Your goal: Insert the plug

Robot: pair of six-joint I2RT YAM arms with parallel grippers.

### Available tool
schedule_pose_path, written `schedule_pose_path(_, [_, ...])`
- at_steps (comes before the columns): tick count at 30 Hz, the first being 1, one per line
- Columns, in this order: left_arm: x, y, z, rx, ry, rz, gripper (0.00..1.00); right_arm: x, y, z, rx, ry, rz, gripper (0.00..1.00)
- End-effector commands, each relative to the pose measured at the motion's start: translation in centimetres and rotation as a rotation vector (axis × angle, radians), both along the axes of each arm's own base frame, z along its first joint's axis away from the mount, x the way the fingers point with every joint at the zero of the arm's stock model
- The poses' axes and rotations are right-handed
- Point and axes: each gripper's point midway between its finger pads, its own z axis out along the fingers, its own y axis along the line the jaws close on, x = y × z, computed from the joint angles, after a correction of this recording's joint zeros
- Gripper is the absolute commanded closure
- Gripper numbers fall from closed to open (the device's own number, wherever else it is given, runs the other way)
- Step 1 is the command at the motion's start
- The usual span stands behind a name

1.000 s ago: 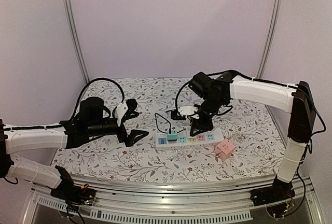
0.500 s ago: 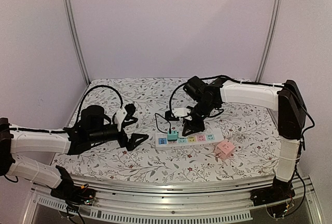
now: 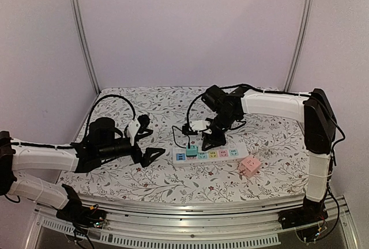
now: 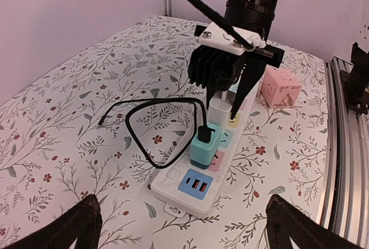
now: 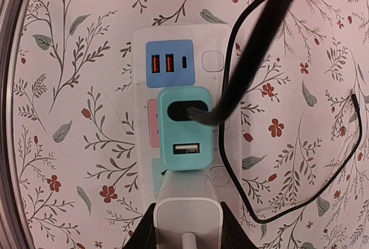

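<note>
My right gripper comes down next onto the light blue socket beside the teal adapter and releases the plug, since that socket shows empty under it.
A white power strip (image 3: pixel 214 155) with coloured sockets lies mid-table; it also shows in the left wrist view (image 4: pixel 199 171) and the right wrist view (image 5: pixel 138 96). A teal adapter (image 3: pixel 191 150) with a black cable (image 4: pixel 151 129) is plugged into it. My right gripper (image 3: pixel 212 140) is shut on a white plug (image 5: pixel 187 217) and holds it upright over the strip, right beside the teal adapter (image 5: pixel 185 128). I cannot tell if the plug is seated. It also shows in the left wrist view (image 4: pixel 218 107). My left gripper (image 3: pixel 147 140) is open and empty, left of the strip.
A pink cube adapter (image 3: pixel 249 166) sits on the floral cloth right of the strip, also in the left wrist view (image 4: pixel 280 86). The black cable loops over the cloth (image 3: pixel 177 134) behind the strip. A metal rail (image 3: pixel 173 234) runs along the near edge.
My right gripper has moved left along the strip with the white plug, closer to the teal adapter. My left arm has come down slightly.
</note>
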Motion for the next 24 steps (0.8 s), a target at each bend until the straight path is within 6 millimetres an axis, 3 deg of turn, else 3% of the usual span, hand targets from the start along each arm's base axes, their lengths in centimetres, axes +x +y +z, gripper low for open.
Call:
schedule_pose_path(1, [-0.6, -0.1, -0.3, -0.001, -0.001, -0.014, 0.00, 0.8, 0.2, -0.2, -0.014, -0.015, 0.014, 1.00])
schedule_pose_path(17, [-0.6, -0.2, -0.3, -0.002, 0.001, -0.018, 0.00, 0.3, -0.5, -2.3, -0.067, 0.028, 0.025, 1.00])
schedule_pose_path(24, [-0.6, -0.4, -0.1, -0.003, -0.009, -0.023, 0.01, 0.4, 0.2, -3.1, -0.054, 0.053, 0.020, 1.00])
